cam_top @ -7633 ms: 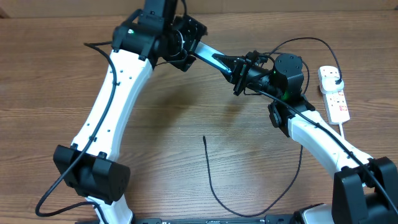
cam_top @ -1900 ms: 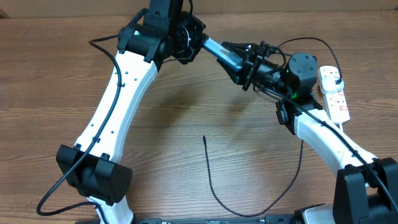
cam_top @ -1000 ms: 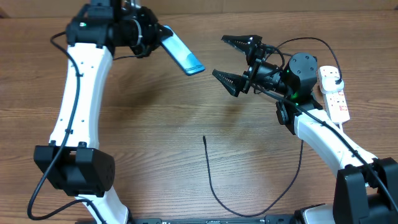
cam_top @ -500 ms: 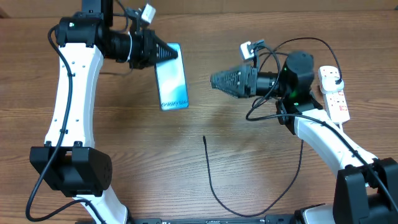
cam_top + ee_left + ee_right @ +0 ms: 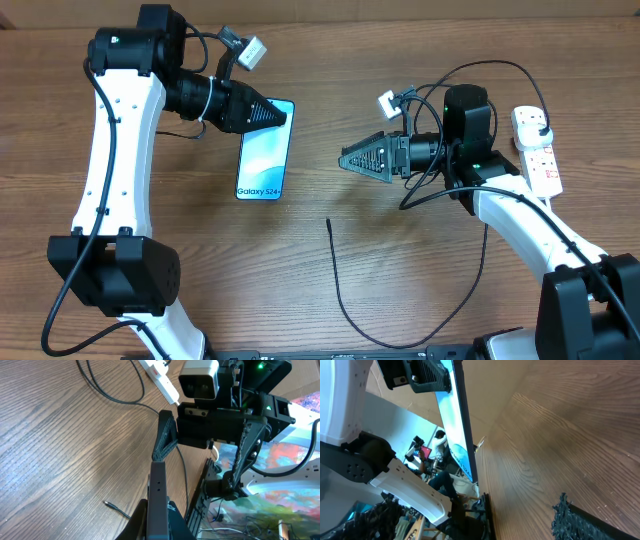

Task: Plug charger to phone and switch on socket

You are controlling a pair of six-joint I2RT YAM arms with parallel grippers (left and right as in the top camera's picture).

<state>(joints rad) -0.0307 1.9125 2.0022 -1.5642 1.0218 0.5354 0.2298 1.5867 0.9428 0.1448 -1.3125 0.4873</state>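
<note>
The charger tip [image 5: 329, 225] lies loose on the wood; my right gripper should next go down and back over it, open fingers tilting around it.
My left gripper [image 5: 272, 116] is shut on the top end of the phone [image 5: 264, 150], whose teal screen faces up with small text at its near end. In the left wrist view the phone [image 5: 158, 491] shows edge-on between my fingers [image 5: 141, 519]. My right gripper [image 5: 362, 160] stands open to the right of the phone, apart from it and holding nothing; both fingertips [image 5: 572, 519] show in the right wrist view, facing the phone [image 5: 456, 430]. The charger tip [image 5: 329, 222] lies loose on the wood below both grippers, and its black cable [image 5: 345, 310] curves back to the right. The socket [image 5: 540, 155] lies at the far right.
The white power strip's cord [image 5: 556, 212] runs toward the front right, beside my right arm [image 5: 520, 225]. A white plug [image 5: 540, 121] sits in the strip's far end. My left arm [image 5: 105, 190] spans the left side. The wooden table [image 5: 300, 270] surrounds the loose cable.
My left arm has swung the phone left and down, away from the right gripper, and turned its screen upward. My right gripper has rotated and dropped lower, now open.
</note>
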